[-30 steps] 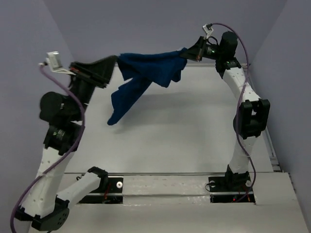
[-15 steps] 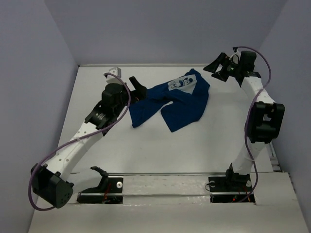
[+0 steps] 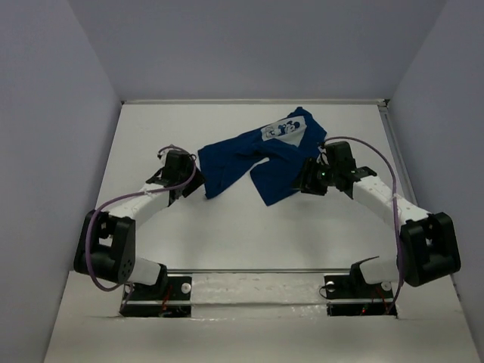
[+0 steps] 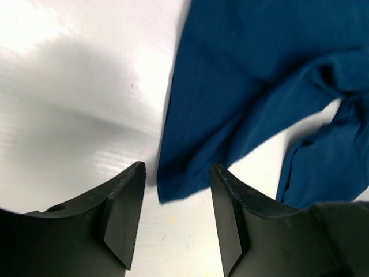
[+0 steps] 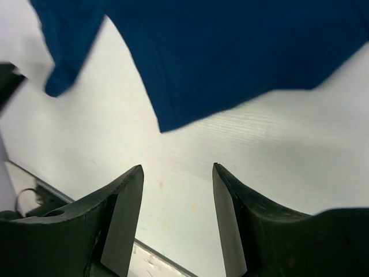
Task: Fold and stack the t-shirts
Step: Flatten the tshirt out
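Note:
My right gripper should move down and to the left in the top view, onto the shirt's near corner. The corner is just beyond the gripper's open fingers.
The dark navy t-shirt lies crumpled on the white table, its pale cartoon print facing up at the far end. My left gripper is open and empty, low over the table at the shirt's near left corner. In the left wrist view that corner lies just ahead of the gripper, between the fingertips. My right gripper is open and empty beside the shirt's right side. In the right wrist view the gripper is a little short of the shirt's corner, over bare table.
Grey walls close the table on the left, far and right sides. A metal rail runs across the near edge by the arm bases. A strip runs along the table's right edge.
The shirt, held up between both grippers a second ago, has been let go and lies on the table. Both arms have since come down low to the shirt's near corners with open jaws.

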